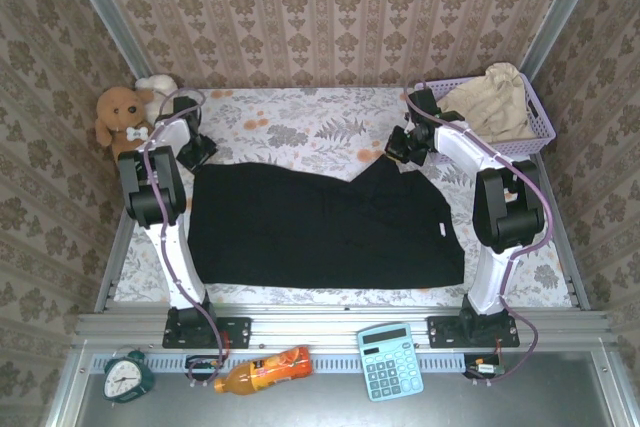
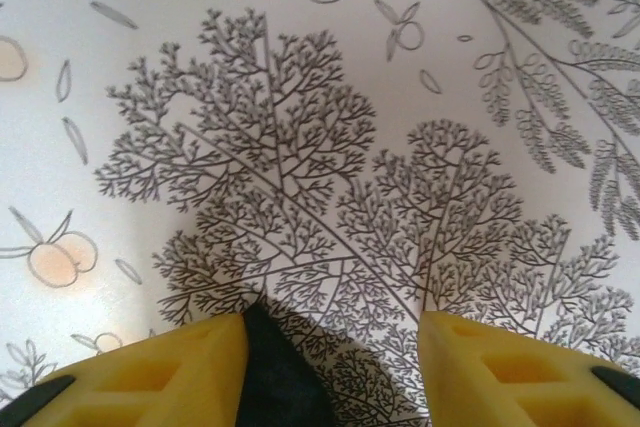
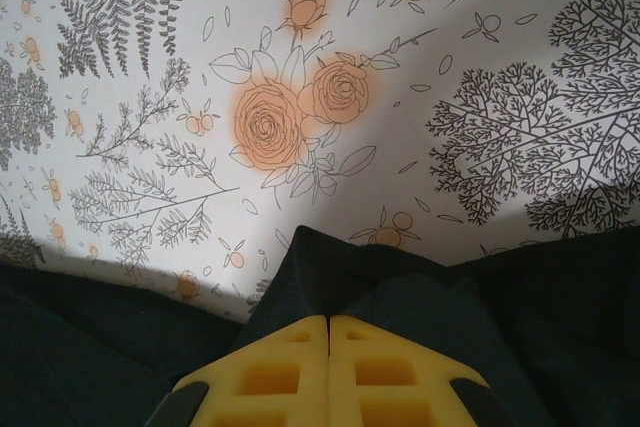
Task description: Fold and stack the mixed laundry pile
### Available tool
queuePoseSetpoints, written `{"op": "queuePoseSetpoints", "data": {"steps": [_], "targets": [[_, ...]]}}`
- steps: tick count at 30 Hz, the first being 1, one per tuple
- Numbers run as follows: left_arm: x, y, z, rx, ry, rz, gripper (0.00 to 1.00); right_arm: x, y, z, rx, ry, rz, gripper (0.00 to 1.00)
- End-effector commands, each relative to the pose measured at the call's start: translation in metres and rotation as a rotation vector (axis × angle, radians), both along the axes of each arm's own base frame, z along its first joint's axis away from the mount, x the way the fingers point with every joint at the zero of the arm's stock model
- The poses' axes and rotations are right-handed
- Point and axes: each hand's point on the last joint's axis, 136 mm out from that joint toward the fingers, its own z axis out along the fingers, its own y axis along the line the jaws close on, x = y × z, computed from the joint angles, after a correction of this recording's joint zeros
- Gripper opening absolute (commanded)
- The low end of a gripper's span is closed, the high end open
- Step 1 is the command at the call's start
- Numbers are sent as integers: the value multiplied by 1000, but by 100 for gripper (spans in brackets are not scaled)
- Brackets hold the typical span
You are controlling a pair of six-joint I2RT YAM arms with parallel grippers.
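My right gripper carries the pinched corner back over the flat cloth next, to let go of it by the garment's near edge.
A large black garment (image 1: 320,227) lies spread flat over the flowered table (image 1: 300,127). My left gripper (image 1: 195,152) sits at its far left corner. In the left wrist view this gripper (image 2: 330,325) is open, and a black cloth tip (image 2: 275,377) lies between the yellow fingers (image 2: 180,372), against the left one. My right gripper (image 1: 405,147) is shut on the garment's far right corner, which is pulled up into a peak. In the right wrist view the black cloth (image 3: 400,277) pokes out past the gripper (image 3: 329,319). A pale beige piece (image 1: 495,102) lies bunched in the lavender basket (image 1: 540,129).
A brown plush dog (image 1: 122,117) and a cream plush toy (image 1: 158,85) sit in the far left corner. Patterned walls close in the table on three sides. On the near ledge stand an alarm clock (image 1: 128,377), an orange bottle (image 1: 265,369) and a calculator (image 1: 389,360).
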Motion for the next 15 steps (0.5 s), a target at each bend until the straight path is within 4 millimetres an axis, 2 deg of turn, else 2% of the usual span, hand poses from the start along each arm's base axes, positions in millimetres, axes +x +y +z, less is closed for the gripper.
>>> {"op": "queuePoseSetpoints", "data": {"steps": [1,3,6,10,15], "targets": [[-31,0,-20,45,150,-32,41,-2,-2,-2,-9,0,-19,0],[-37,-1,-22,57,177,-51,27,-2,-2,-2,-13,-1,-24,0],[-40,-4,-26,47,192,-68,0,-1,-4,-2,-19,-9,-33,0],[-29,-9,-12,21,144,-91,0,5,-4,5,-24,-30,-30,0],[-11,-15,43,14,-3,-141,0,9,-1,34,-1,-73,-18,0]]}}
